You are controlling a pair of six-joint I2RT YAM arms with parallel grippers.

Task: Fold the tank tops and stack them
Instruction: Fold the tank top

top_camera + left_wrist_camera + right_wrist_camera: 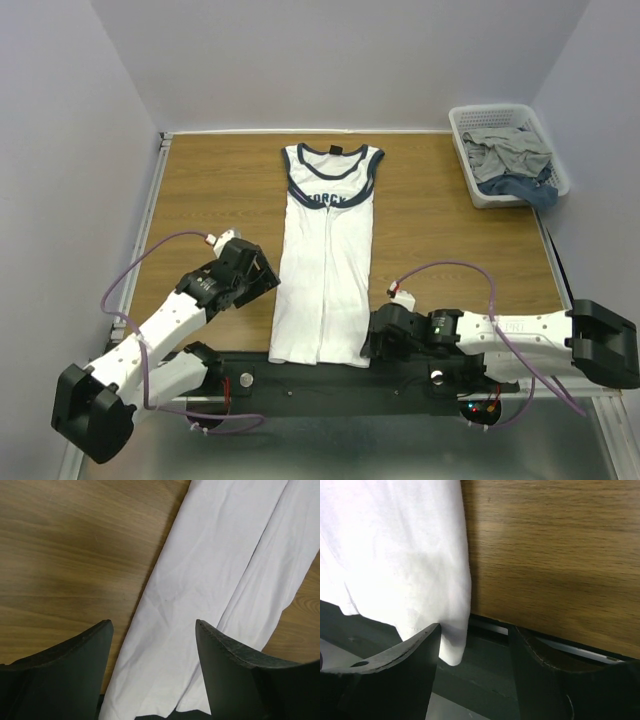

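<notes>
My left gripper moves back and down next, its fingers straddling the hem's loose corner, since that overhangs the base bar, back from and below the gripper.
A white tank top with navy trim and a navy chest print lies lengthwise on the table, both sides folded in to a narrow strip, its hem over the near edge. My left gripper is open and empty beside the strip's left edge; its wrist view shows the white cloth between and beyond the fingers. My right gripper is open and empty at the hem's right corner, which hangs between its fingers over the black base bar.
A white basket at the back right holds grey and blue clothes. The wooden table ends at white walls on both sides. The black base bar runs along the near edge.
</notes>
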